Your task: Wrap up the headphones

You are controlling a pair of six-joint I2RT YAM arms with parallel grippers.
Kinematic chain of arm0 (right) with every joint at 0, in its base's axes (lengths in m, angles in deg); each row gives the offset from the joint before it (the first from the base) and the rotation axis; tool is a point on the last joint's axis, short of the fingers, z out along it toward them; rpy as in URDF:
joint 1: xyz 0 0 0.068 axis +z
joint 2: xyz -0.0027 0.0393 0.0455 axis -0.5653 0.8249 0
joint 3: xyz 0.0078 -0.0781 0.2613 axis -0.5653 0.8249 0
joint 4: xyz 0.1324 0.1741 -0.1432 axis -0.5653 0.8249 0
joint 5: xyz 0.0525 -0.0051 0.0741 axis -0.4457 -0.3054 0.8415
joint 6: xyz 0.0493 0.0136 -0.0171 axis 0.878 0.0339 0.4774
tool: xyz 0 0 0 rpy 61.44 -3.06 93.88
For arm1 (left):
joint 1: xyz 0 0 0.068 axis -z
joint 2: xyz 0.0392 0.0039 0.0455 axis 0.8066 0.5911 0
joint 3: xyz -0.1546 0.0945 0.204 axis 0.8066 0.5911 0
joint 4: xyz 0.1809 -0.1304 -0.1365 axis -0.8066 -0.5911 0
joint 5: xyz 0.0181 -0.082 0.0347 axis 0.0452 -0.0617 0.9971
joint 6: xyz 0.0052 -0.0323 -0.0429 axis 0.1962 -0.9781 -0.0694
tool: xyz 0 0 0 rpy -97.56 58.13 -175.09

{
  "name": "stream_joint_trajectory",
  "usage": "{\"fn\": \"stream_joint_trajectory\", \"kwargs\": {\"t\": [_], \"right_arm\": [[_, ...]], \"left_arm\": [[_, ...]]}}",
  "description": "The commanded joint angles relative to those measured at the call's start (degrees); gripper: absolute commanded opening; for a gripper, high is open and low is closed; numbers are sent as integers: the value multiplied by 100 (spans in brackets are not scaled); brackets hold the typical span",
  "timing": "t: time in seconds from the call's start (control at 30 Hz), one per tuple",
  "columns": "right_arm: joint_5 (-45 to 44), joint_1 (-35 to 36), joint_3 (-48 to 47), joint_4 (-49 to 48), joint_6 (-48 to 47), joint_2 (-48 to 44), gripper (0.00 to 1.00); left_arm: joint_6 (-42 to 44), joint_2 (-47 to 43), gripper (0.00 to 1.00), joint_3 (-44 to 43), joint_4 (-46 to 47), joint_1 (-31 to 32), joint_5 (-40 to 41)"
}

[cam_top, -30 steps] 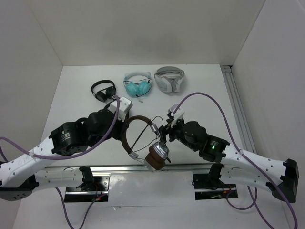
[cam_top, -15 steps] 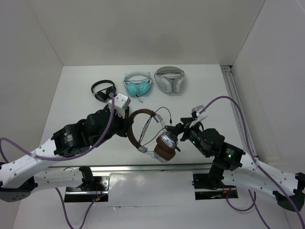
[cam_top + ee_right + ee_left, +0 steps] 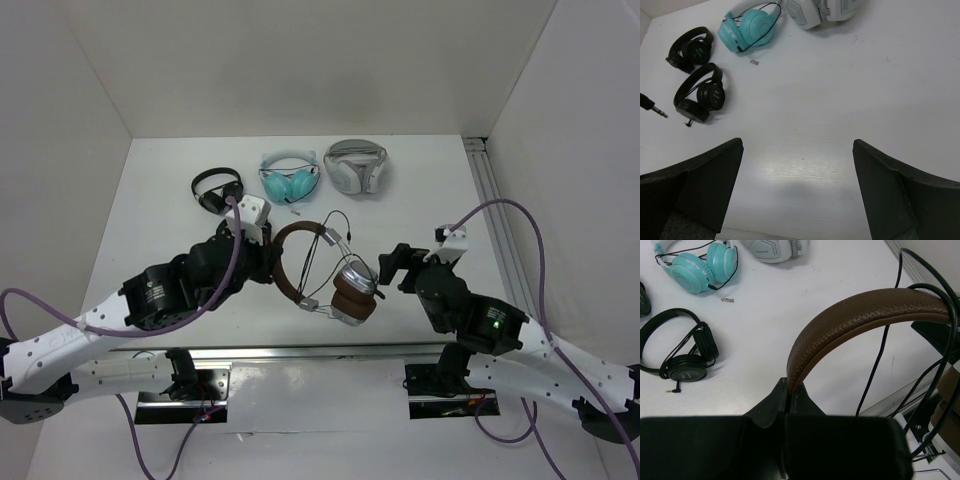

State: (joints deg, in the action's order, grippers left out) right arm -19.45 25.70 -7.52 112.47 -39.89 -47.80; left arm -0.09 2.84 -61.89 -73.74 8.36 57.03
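Observation:
I will next move my left gripper down and outward onto the bare tabletop before the teal headphones (image 3: pixel 780 326) and let go of the headband there, because that spot is clear.
The headphones have a dark brown headband (image 3: pixel 292 250), brown ear pads and silver earcups (image 3: pixel 352 290). They are held well above the table's near middle. My left gripper (image 3: pixel 268 262) is shut on the headband's left end, seen close in the left wrist view (image 3: pixel 789 389), where the brown band (image 3: pixel 860 312) arcs to the right. The thin black cable (image 3: pixel 879 357) hangs in loose loops across the band and by the earcups. My right gripper (image 3: pixel 392 266) is open and empty, a little right of the earcups; in its wrist view (image 3: pixel 797 150) only bare table lies between the fingers.
Along the back lie small black headphones (image 3: pixel 216 188), teal headphones (image 3: pixel 288 178) and white-grey headphones (image 3: pixel 354 166). The right wrist view shows two small black pairs (image 3: pixel 701 94) and a jack plug (image 3: pixel 652 107) at its left edge. A metal rail (image 3: pixel 500 225) runs along the right side.
My right gripper has opened and drawn back to the right, away from the earcups. My left gripper has carried the headphones a little farther back and right.

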Motion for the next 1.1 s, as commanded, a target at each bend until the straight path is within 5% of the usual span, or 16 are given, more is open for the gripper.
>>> {"fn": "stream_joint_trajectory", "kwargs": {"t": [0.0, 0.37, 1.07], "right_arm": [[-449, 9, -308, 517, 559, -287, 98], [-307, 9, -527, 683, 365, -1141, 94], [-61, 9, -414, 771, 427, -913, 94]], "left_arm": [[-298, -78, 0, 154, 797, 1, 128], [-772, -9, 0, 1394, 1553, 1, 444], [-3049, 1556, 0, 1132, 86, 1, 444]]}}
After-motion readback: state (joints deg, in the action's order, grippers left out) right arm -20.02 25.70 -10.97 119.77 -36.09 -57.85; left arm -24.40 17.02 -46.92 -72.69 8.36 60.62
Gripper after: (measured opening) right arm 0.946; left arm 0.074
